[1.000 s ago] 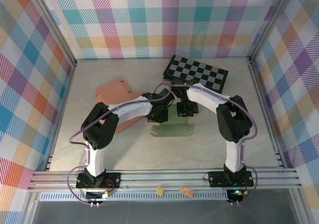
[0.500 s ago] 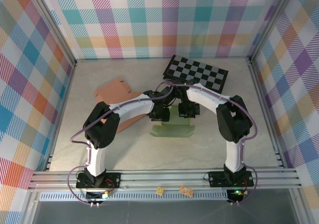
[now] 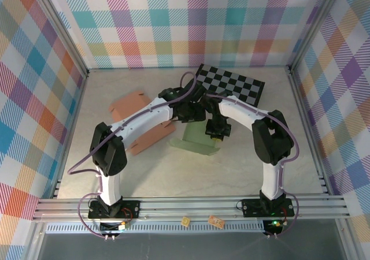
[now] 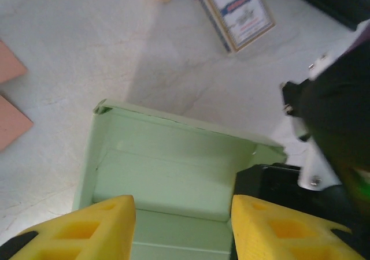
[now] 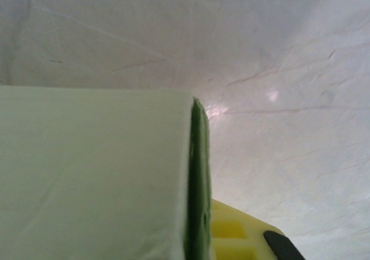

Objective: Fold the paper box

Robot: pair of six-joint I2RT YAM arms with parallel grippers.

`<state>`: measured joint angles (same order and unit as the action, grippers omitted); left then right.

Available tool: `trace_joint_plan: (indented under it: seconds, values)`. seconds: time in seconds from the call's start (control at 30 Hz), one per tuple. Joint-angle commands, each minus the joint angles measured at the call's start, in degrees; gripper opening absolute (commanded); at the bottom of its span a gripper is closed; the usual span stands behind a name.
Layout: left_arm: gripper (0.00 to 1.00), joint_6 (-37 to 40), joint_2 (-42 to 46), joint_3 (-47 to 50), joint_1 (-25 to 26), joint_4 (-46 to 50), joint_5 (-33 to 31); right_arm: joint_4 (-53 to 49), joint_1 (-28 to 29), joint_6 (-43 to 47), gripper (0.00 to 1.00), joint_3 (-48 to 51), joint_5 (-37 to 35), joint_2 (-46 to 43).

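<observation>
My right gripper will next pull the side of the box back toward the base, swing the spread-out near flap around and then let go of the side. The tabletop behind my right gripper is clear.
The pale green paper box [image 3: 195,141] lies half-formed at mid-table, one long wall raised. In the left wrist view its open inside [image 4: 167,179] lies below my left gripper [image 4: 182,208], whose yellow fingers [image 4: 87,231] stand apart, open, with nothing held. From above, the left gripper [image 3: 188,114] hovers just behind the box. My right gripper [image 3: 215,133] is at the box's right end, shut on the paper box wall [image 5: 193,173]. One yellow finger [image 5: 234,234] shows against the wall's outer face; the other is hidden behind the green panel.
A flat pink cardboard blank [image 3: 137,111] lies to the left. A black-and-white chequered board [image 3: 231,84] is at the back. A small printed card packet [image 4: 234,11] lies on the table beyond the box. Metal frame rails run along the table's edges.
My left gripper has opened, let go of the box and drawn back towards the far side. The box has swung round and its wall has lifted. The right gripper stays shut on it.
</observation>
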<state>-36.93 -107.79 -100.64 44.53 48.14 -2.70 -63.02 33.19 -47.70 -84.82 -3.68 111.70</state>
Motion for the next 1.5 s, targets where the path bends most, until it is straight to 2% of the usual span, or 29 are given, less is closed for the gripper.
trace_joint_plan:
  seconds: [0.0, 0.17, 0.33, 0.43, 0.57, 0.67, 0.8, 0.97, 1.07, 1.27, 1.47]
  values:
    - [0.46, -0.78, 4.5, -2.75, -1.05, 1.59, -3.8, -0.29, -0.85, -10.99, 0.0, 2.56, 7.59, -3.61]
    - [0.46, -0.55, 8.0, -3.21, -2.95, 2.92, -5.33, 8.47, -3.96, -33.16, 0.0, 14.88, 20.11, -7.65]
    - [0.46, -1.16, 11.42, -1.55, -4.46, 4.72, -4.72, 11.66, -4.1, -49.3, 0.0, 19.34, 15.63, -12.96]
    - [0.46, -1.78, 12.86, -0.12, -4.68, 6.9, -2.77, 15.56, -4.62, -54.18, 0.0, 21.45, 18.22, -12.65]
    - [0.47, -3.32, 15.28, 3.43, -4.63, 8.19, 0.19, 18.41, -4.89, -56.41, 0.0, 22.39, 20.69, -9.87]
    - [0.47, -3.64, 15.72, 5.34, -4.54, 7.93, 4.36, 20.29, -4.97, -57.62, 0.05, 23.0, 20.92, -9.26]
    - [0.48, -3.9, 14.5, 6.76, -4.14, 6.8, 10.25, 20.52, -4.99, -56.72, 0.17, 21.8, 21.72, -7.87]
    - [0.49, -3.19, 11.33, 6.06, -3.27, 5.89, 14.37, 20.38, -4.99, -56.45, 0.36, 22.36, 21.88, -8.49]
    - [0.49, -2.58, 9.26, 4.56, -2.93, 7.68, 14.88, 20.17, -4.98, -56.22, 0.43, 22.37, 21.96, -9.43]
    - [0.5, 0.05, 8.64, 1.47, -2.69, 13.53, 9.45, 17.18, -5.72, -53.94, 0.57, 20.07, 20.59, -11.19]
    - [0.5, 0.36, 7.8, 0.7, -2.23, 15.54, 10.41, 12.26, -6.51, -50.31, 0.69, 16.7, 17.68, -14.03]
